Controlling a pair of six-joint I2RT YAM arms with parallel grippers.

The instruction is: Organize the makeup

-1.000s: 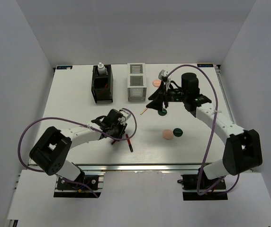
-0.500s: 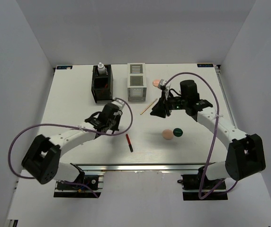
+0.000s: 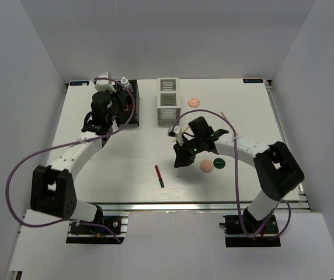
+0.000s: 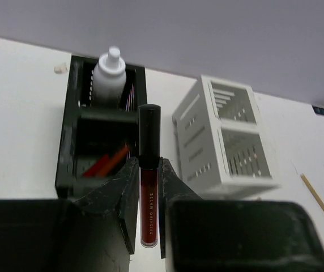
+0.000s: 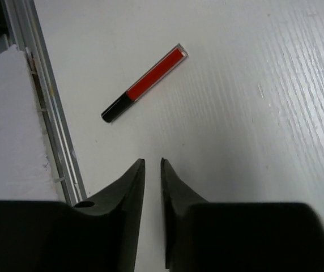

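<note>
My left gripper should next move over the front section of the black slatted box, lower the slim dark red tube and let go of it, because red tubes are already there.
My left gripper (image 4: 149, 161) is shut on a slim dark red tube with a black cap (image 4: 149, 192). It holds the tube upright, just in front of the black slatted box (image 4: 71, 147); in the top view it (image 3: 105, 111) is at that box (image 3: 126, 111). A small white bottle (image 4: 110, 73) stands in the box's back compartment, and red tubes (image 4: 108, 163) lie in the front one. My right gripper (image 5: 152, 161) is empty, its jaws a narrow gap apart, low over the table near a red and black tube (image 5: 145, 85), which also shows in the top view (image 3: 159, 175).
The white slatted box (image 3: 167, 102) stands right of the black one. A peach disc (image 3: 206, 165) and a dark-green disc (image 3: 218, 163) lie by my right arm. Another peach disc (image 3: 194, 102) lies at the back. A thin wooden stick (image 4: 320, 204) lies right of the white box. The table's front rail (image 5: 48, 124) is close.
My left arm has swung from the table's middle up to the black box, carrying the dark red tube. My right gripper has moved left and toward the front, to near the red tube.
</note>
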